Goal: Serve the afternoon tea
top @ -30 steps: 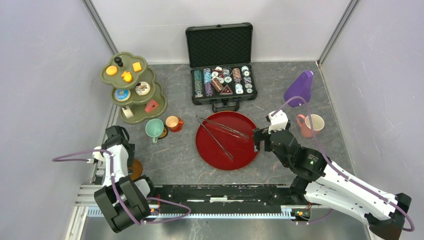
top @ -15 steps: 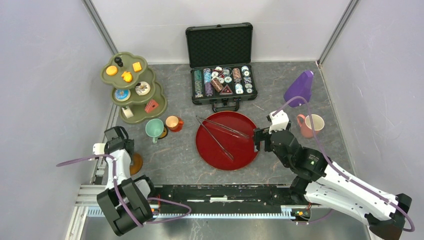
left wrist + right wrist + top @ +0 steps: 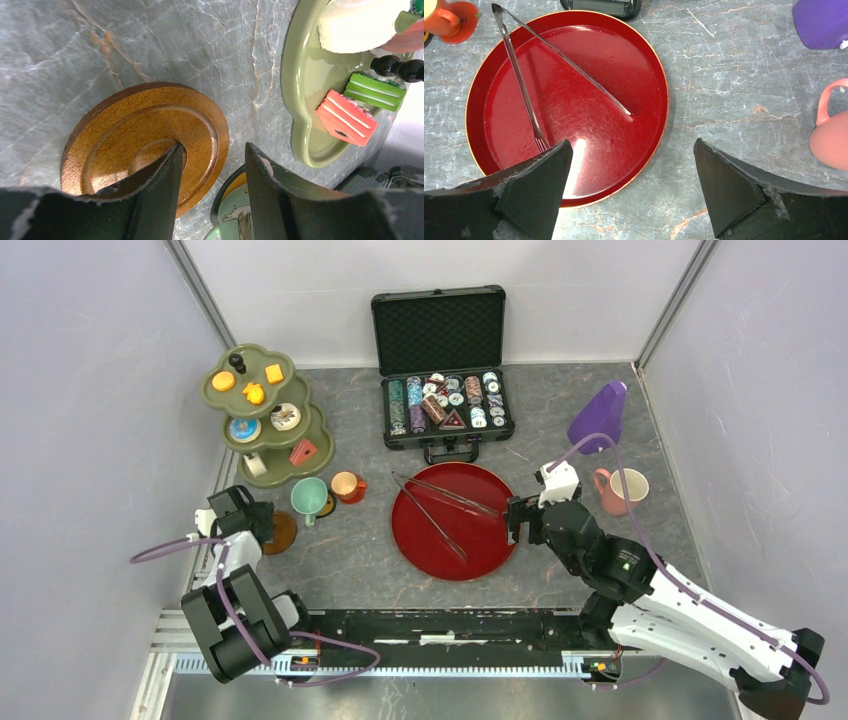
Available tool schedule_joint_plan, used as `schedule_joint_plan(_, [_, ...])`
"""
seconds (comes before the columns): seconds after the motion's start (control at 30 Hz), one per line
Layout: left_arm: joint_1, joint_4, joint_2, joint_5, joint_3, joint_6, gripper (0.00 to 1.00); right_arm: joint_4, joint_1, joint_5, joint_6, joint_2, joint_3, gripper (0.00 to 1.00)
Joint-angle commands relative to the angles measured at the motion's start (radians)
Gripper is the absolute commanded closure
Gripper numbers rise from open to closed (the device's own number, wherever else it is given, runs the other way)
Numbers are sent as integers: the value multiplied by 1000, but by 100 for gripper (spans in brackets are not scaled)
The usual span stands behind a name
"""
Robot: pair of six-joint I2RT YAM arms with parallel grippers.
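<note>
I will swing my right gripper toward the pink cup, which is to the gripper's right in the top view. Then I will lower it onto the pink cup's rim (image 3: 646,486) opposite the cup's handle.
A brown round saucer (image 3: 282,533) lies on the table just left of the teal cup (image 3: 309,497). My left gripper (image 3: 262,523) is over it, open. In the left wrist view one finger (image 3: 165,170) sits in the brown saucer's (image 3: 125,135) well and the other finger stands outside the rim, above the teal cup (image 3: 235,212). The orange cup (image 3: 345,483) stands on its saucer beside the teal one. The pink cup (image 3: 622,488) stands at the right. The olive-green stand (image 3: 262,455) holds biscuits, donuts and cake slices (image 3: 345,117). My right gripper (image 3: 516,520) is open and empty over the red tray's right edge.
The dark-red tray (image 3: 480,540) carries metal tongs (image 3: 440,505). An open case of poker chips (image 3: 445,405) stands behind it. A purple object (image 3: 598,415) lies at the back right. Walls close in the left and right sides.
My left gripper has swung away from the near edge towards the teal cup, and the brown saucer has moved with it. The right arm has not moved.
</note>
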Motion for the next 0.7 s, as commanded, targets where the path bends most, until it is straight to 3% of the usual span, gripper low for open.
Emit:
schedule_joint_plan(0.0, [-4, 75, 39, 76, -11, -27, 45, 19, -1, -2, 27, -31, -10, 1])
schedule_joint_plan(0.33, [-5, 79, 53, 70, 40, 8, 42, 12, -1, 5, 26, -39, -11, 1])
schedule_joint_plan(0.43, [-9, 32, 26, 75, 60, 23, 31, 2, -1, 4, 24, -28, 0, 1])
schedule_joint_plan(0.5, [-25, -66, -26, 34, 108, 54, 17, -6, -1, 5, 20, -20, 11, 1])
schedule_joint_plan(0.53, [-41, -121, -48, 15, 140, 66, 5, -10, -1, 13, 13, -14, 16, 2])
schedule_joint_plan(0.57, [-57, -171, -72, -21, 168, 70, 0, -14, 0, 19, 5, -6, 22, 2])
schedule_joint_plan(0.67, [-85, -298, -140, -49, 205, 51, 0, -33, -1, 61, -25, 41, 46, 2])
